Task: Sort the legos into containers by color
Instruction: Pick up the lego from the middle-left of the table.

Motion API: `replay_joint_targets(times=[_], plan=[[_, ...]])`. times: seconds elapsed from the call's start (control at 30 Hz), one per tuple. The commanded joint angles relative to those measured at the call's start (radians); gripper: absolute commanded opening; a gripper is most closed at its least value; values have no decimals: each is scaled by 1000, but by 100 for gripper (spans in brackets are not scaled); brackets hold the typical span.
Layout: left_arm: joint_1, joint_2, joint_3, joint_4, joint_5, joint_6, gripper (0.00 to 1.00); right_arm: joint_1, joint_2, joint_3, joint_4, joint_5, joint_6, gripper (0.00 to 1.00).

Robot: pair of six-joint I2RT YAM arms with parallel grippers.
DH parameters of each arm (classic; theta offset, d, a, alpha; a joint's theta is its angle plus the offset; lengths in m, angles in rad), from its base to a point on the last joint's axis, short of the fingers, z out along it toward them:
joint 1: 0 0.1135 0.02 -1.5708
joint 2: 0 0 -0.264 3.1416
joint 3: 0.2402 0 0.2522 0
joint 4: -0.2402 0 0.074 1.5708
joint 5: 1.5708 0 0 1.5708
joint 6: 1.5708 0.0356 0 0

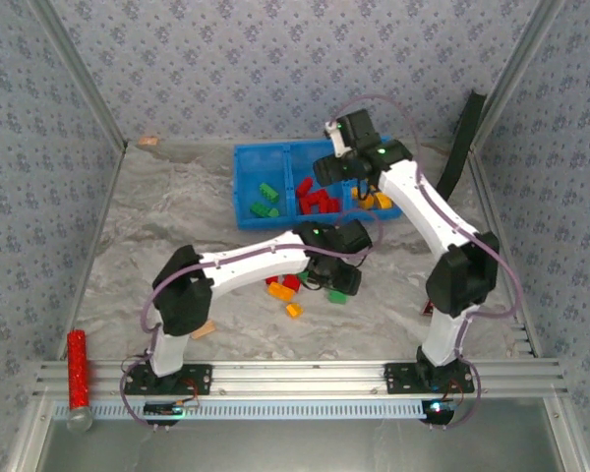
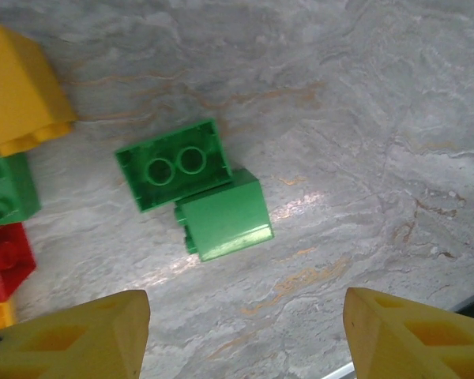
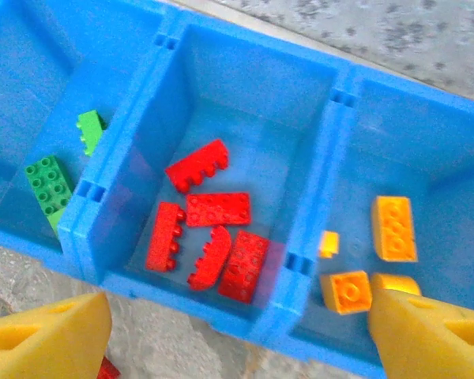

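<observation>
The studded end and the flat end of the nearer touching green brick are both unblocked. My left gripper will lower its open fingers around these ends next.
The blue tray (image 1: pixel 244 187) stands at the back of the table, its three compartments seen from above in the right wrist view. Green legos (image 3: pixel 49 183) lie in the left one, red legos (image 3: pixel 218 209) in the middle, yellow-orange legos (image 3: pixel 393 227) in the right. My right gripper (image 1: pixel 346 182) (image 3: pixel 237 339) hangs open above the tray's near wall (image 3: pixel 221 316), holding nothing. My left gripper (image 1: pixel 338 283) (image 2: pixel 245 332) is open low over the table. Two green bricks (image 2: pixel 174 166) (image 2: pixel 225 213) touch each other just beyond its yellow fingertips (image 2: pixel 87 332).
More loose bricks lie beside the left gripper: a yellow one (image 2: pixel 16 87), a green one (image 2: pixel 4 189), a red one (image 2: pixel 4 260), and orange ones (image 1: pixel 293 310). A tan wooden block (image 1: pixel 204 329) and a red glittery cylinder (image 1: pixel 77 369) sit near the front left.
</observation>
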Motion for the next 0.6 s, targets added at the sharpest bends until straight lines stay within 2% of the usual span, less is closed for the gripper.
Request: replay_joint_targets(times=[0.0, 0.23, 0.57], plan=[[-13, 60, 61, -72, 3, 3, 66, -57, -119, -60, -71, -27, 49, 89], [-22, 123, 93, -104, 15, -11, 67, -183, -298, -234, -100, -141, 159, 100], [-23, 211, 143, -100, 29, -15, 68, -236, -432, -417, -68, -180, 222, 100]])
